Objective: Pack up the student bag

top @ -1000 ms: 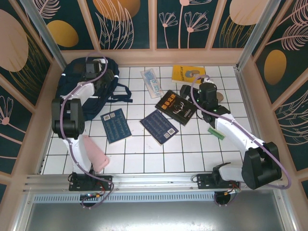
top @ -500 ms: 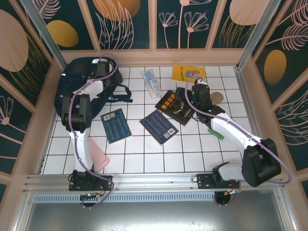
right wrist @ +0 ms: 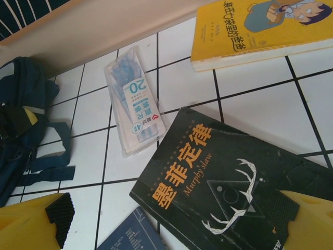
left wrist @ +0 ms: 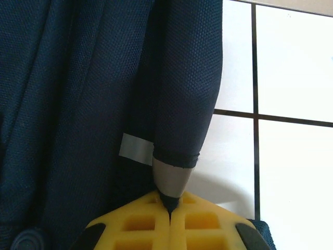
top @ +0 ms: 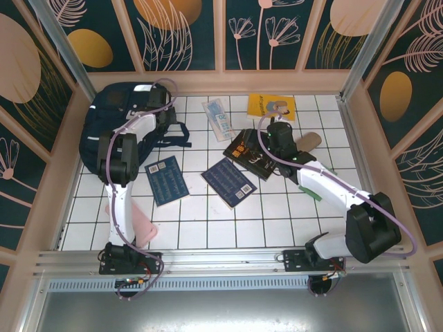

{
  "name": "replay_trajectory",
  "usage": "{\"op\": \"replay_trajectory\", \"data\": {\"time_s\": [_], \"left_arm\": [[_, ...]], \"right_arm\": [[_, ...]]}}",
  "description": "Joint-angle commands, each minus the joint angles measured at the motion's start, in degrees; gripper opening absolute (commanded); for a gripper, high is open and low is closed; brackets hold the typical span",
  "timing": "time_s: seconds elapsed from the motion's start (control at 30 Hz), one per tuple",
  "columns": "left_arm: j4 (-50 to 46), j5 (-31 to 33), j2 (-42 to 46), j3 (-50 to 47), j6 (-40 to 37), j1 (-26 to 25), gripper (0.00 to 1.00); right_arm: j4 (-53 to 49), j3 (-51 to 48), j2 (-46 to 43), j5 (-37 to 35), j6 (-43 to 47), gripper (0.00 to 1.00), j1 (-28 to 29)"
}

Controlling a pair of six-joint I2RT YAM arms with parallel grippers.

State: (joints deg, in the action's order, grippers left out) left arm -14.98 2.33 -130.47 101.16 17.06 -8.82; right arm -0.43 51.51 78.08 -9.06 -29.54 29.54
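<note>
My left gripper has the side edge of the bag and will next drag it toward the bare tiles (top: 192,116) beside the ruler packet and let go of it, as the bag (top: 114,117) is in the far corner of the table.
The student bag (top: 114,117), navy with white stripes, lies at the table's far left corner. My left gripper (top: 165,114) is at its right edge. In the left wrist view its yellow fingers (left wrist: 140,224) are shut on the bag's navy side edge, just below a grey stripe that crosses the fabric (left wrist: 67,104). My right gripper (top: 266,144) hangs open just above a black book (top: 252,153). In the right wrist view the black book (right wrist: 234,187) spans the gap between the spread fingertips (right wrist: 31,224), and the bag (right wrist: 21,120) shows at the left.
A yellow book (top: 271,106) and a clear ruler packet (top: 217,117) lie at the back. Two navy books (top: 228,181) (top: 166,180) lie mid-table. A pink case (top: 135,218) lies beside the left arm. A green item (top: 311,190) and a tan cylinder (top: 309,140) lie right.
My left gripper slid right along the bag's far edge and closed on the bag's side edge. My right gripper moved left, over the black book, and stayed open.
</note>
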Motion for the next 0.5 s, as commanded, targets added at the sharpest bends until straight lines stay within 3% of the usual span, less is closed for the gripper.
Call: {"op": "replay_trajectory", "data": {"time_s": [0.0, 0.2, 0.47], "left_arm": [[-1.67, -2.11, 5.64, 2.96, 0.16, -0.50, 0.00], [-2.38, -6.30, 11.27, 2.35, -0.60, -1.87, 0.00], [-1.01, -14.94, 19.43, -5.52, -4.71, -3.73, 0.00]], "right_arm": [[0.34, 2.09, 0.84, -1.05, -1.39, 0.99, 1.03], [1.61, 2.05, 2.20, -0.52, -1.88, 0.99, 1.49], [3.28, 4.39, 6.09, 2.13, -2.29, 0.99, 2.73]]}}
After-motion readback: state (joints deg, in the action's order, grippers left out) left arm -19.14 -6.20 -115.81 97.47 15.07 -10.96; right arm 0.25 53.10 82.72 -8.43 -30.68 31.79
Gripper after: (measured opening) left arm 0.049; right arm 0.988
